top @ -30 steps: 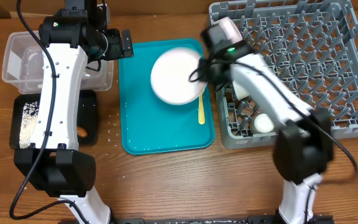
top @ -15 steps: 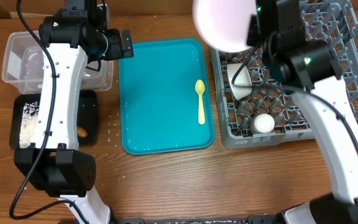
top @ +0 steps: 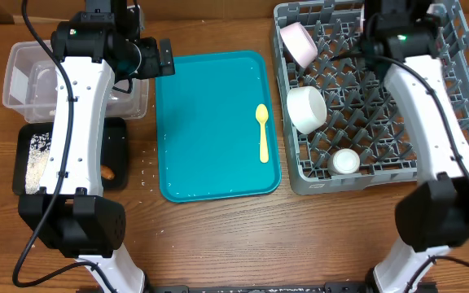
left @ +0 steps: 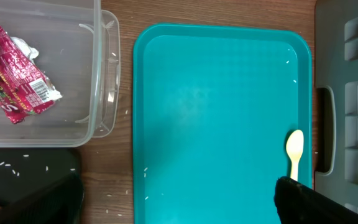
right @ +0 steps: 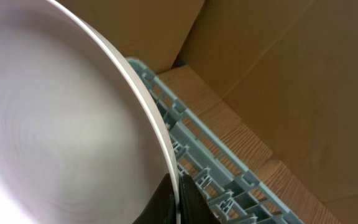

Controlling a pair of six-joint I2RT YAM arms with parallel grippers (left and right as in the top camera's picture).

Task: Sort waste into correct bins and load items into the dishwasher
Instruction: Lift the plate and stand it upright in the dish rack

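The right gripper moves left in the overhead view and down next, and releases the plate's rim at the dish rack's empty wires beside the pinkish bowl.
My right gripper (right: pixel 176 177) is shut on the rim of the pale pink plate (right: pixel 55 124), which stands on edge over the far side of the grey dish rack (top: pixel 454 98). In the overhead view the right arm hides the plate. A pinkish bowl (top: pixel 298 42), a white bowl (top: pixel 306 108) and a white cup (top: pixel 346 161) are in the rack. The yellow spoon (top: pixel 262 133) lies on the teal tray (top: pixel 210 122). My left gripper (left: pixel 179 205) hangs open over that tray's left edge, holding nothing. The red-and-white wrapper (left: pixel 17 81) lies in the clear tub (top: pixel 23 65).
The black tray (top: pixel 116 155) in front of the tub holds rice grains (top: pixel 37 159) and an orange-brown stick (top: pixel 107 172). Stray rice (left: pixel 114 196) dots the table between the trays. A cardboard wall (right: pixel 291 81) rises behind the rack.
My right arm has lifted the pink plate off the teal tray and swung it back over the rack's far side, now on edge. The left arm has not moved.
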